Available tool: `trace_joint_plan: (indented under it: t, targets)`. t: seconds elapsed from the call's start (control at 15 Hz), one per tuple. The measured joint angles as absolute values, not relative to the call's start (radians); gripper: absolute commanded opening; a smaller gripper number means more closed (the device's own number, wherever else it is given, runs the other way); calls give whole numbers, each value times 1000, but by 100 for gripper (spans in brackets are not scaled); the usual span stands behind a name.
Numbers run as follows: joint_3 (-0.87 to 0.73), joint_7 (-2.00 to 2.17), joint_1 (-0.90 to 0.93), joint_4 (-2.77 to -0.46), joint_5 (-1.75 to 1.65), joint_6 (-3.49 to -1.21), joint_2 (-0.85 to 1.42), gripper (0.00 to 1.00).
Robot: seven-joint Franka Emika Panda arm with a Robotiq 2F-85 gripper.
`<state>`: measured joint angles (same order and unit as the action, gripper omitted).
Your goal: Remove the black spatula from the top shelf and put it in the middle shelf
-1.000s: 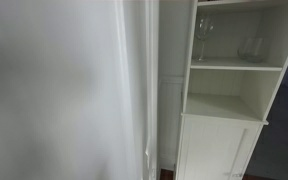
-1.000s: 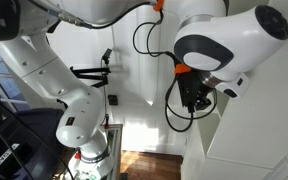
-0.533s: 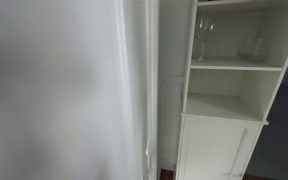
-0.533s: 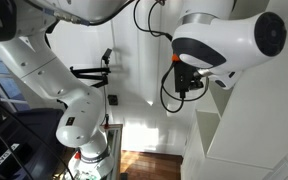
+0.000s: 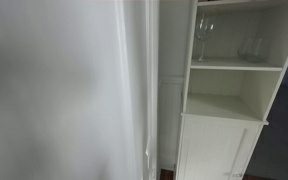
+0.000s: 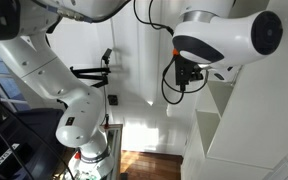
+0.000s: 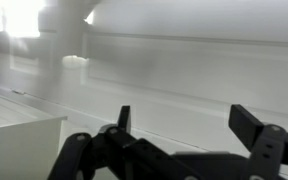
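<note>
My gripper's open fingers face only bare panelling. It will turn away from the white panelled surface next and move to the cabinet's top board (image 5: 236, 4) to close.
The black spatula is not visible in any view. In an exterior view a tall white open-fronted cabinet (image 5: 274, 80) shows three boards. The middle shelf (image 5: 234, 66) is the white board carrying clear wine glasses (image 5: 202, 35); the board under it (image 5: 224, 105) is bare. My gripper (image 7: 189, 130) is open and empty in the wrist view, its two dark fingers wide apart in front of a white panelled surface (image 7: 184, 60). In an exterior view the gripper end of the arm (image 6: 187, 78) hangs high beside a white cabinet side (image 6: 254, 120).
A white cupboard door (image 5: 216, 150) closes the cabinet's lower part. A tall white panel (image 5: 134, 90) fills the left of that view. The robot's base and lower arm (image 6: 79, 120) stand on a metal frame. A black bracket (image 6: 94, 72) sits on the wall.
In the exterior view of the robot, the wrist and gripper have risen and shifted slightly left over the last second. The cabinet and glasses have not changed.
</note>
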<state>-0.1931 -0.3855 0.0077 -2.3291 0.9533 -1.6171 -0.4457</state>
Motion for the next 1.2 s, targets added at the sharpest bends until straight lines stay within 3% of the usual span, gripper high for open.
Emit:
trace_joint_plan:
  t: [0.67, 0.73, 0.87, 1.2]
  targets:
    - [-113, -532, 2, -2349, 1465, -1856, -367, 97]
    - [-107, -541, -1, -2349, 1487, -1868, -362, 75]
    - [-100, -553, -10, -2349, 1516, -1879, -359, 70]
    - [-99, -561, -37, -2342, 1536, -1881, -358, 34]
